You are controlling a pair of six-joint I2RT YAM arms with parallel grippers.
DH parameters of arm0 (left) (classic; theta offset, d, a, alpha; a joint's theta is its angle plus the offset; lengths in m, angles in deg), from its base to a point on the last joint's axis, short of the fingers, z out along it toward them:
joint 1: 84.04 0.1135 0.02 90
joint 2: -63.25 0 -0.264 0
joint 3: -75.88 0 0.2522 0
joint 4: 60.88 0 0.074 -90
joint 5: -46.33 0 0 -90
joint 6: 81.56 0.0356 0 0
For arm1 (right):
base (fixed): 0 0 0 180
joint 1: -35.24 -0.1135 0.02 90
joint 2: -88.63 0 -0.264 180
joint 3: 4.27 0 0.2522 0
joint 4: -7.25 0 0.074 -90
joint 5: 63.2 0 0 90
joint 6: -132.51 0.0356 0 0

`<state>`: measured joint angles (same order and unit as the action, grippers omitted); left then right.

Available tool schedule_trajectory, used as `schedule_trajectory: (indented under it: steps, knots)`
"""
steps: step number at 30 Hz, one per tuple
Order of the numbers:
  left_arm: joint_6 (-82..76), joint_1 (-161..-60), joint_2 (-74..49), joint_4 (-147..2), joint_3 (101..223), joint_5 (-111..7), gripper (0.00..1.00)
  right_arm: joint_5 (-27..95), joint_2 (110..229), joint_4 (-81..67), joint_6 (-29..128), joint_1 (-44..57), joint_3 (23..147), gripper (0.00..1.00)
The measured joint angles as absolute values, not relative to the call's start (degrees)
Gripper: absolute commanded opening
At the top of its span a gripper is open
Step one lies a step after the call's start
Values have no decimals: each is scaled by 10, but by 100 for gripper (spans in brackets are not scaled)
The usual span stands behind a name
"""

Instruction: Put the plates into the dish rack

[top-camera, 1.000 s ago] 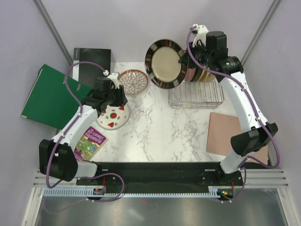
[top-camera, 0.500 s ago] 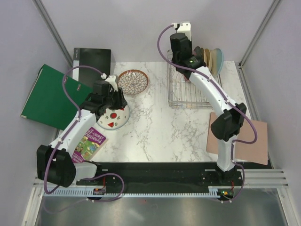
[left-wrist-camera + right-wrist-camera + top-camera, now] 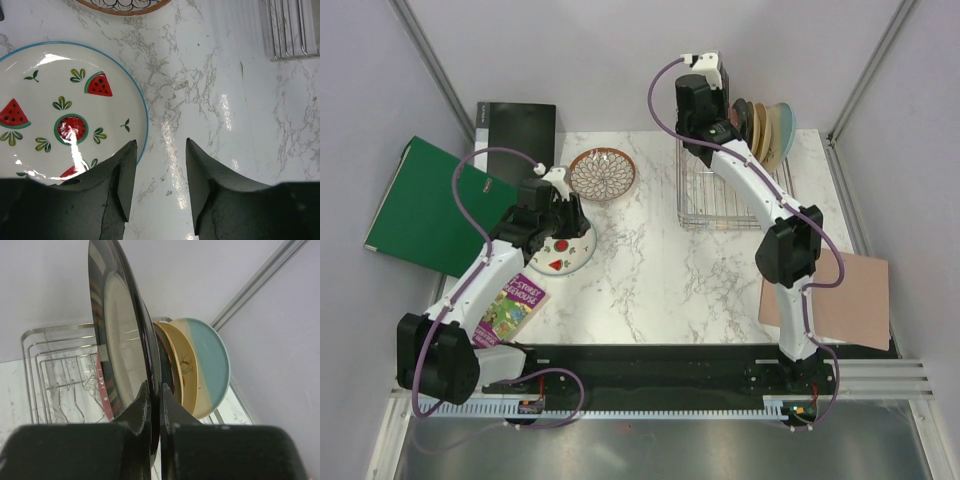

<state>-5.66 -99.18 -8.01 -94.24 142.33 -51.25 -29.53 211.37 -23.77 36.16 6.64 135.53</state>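
Observation:
I will lower the dark-rimmed plate into the rack next with my right gripper, beside the standing plates. The plate is still above the wires.
My right gripper [image 3: 160, 390] is shut on the rim of the dark-rimmed, cream-centred plate [image 3: 125, 340]. It holds the plate upright and edge-on at the back of the wire dish rack [image 3: 725, 200], next to the standing cream [image 3: 182, 365] and teal [image 3: 210, 360] plates. A pink-red edge [image 3: 102, 385] shows just in front of it. My left gripper [image 3: 160, 145] is open, low over the marble beside the right rim of the white fruit plate [image 3: 60, 110], which lies flat. The brown lattice plate [image 3: 603, 172] lies flat behind it.
A pinkish board [image 3: 840, 295] lies right of my right arm. A green folder [image 3: 420, 205], a black book [image 3: 515, 130] and a children's book [image 3: 510, 300] lie at the left. The rack's corner [image 3: 292, 30] shows in the left wrist view.
My right arm swung the dark-rimmed plate from face-up left of the rack to upright and edge-on among the plates at the rack's back. My left gripper shifted slightly over the fruit plate.

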Motion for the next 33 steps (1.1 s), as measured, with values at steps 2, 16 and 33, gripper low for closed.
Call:
schedule_trajectory:
  steps: [2,16,33]
  knots:
    - [-57,-992,-80,-942,1423,-512,51,-297,2118,-233,357,71,1355,0]
    - [-57,-992,-101,-941,1423,-505,51,-284,2189,-243,359,93,1370,0]
    - [-51,-992,-113,-942,1423,-480,60,-230,2226,-277,397,100,1369,44]
